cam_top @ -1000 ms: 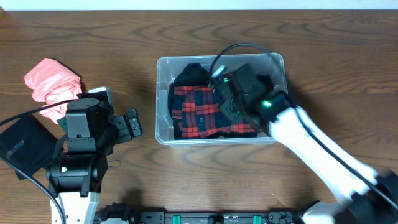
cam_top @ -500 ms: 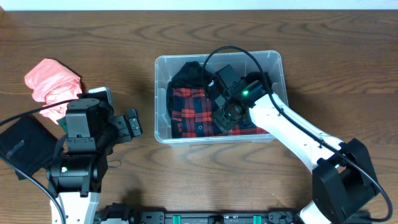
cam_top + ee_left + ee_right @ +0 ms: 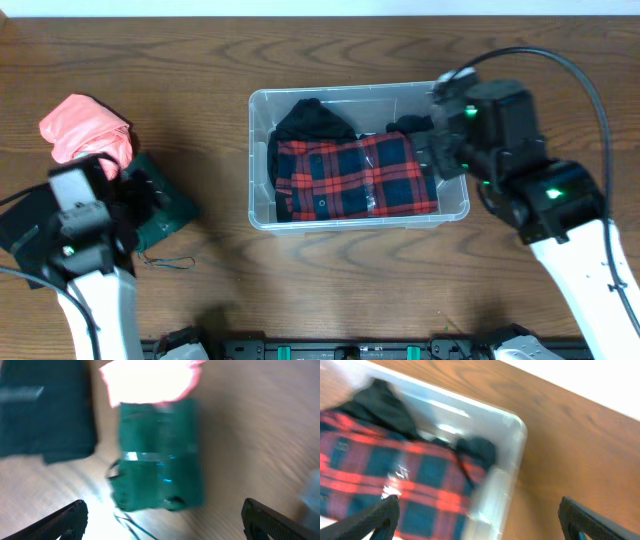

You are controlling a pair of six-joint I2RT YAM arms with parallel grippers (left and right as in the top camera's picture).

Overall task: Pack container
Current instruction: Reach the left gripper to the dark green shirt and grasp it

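The folded green garment is still outside the container (image 3: 258, 215), so my open left gripper needs to go down next onto the garment's side by the dark flat item.
The clear container (image 3: 258, 215) stands mid-table with a red plaid garment (image 3: 355, 178) lying flat inside and a black garment (image 3: 310, 120) at its far left. My right gripper (image 3: 432, 155) hovers open over the bin's right end. In the right wrist view the container rim (image 3: 512, 480) and the plaid garment (image 3: 380, 477) pass between the spread fingers of the right gripper (image 3: 480, 522), which hold nothing. My left gripper (image 3: 165, 525) stands open and empty above a folded green garment (image 3: 160, 455), also seen from overhead as the green garment (image 3: 165, 208) beside the left gripper (image 3: 135, 200).
A pink garment (image 3: 85, 125) lies at the far left, just behind the green one. A dark flat item (image 3: 25, 235) sits at the left edge. A thin loose cord (image 3: 165, 262) rests on the wood near the green garment.
My right gripper has opened and drawn back from the bin's middle to its right end, leaving the plaid garment lying flat. The left arm has shifted left, uncovering the green garment.
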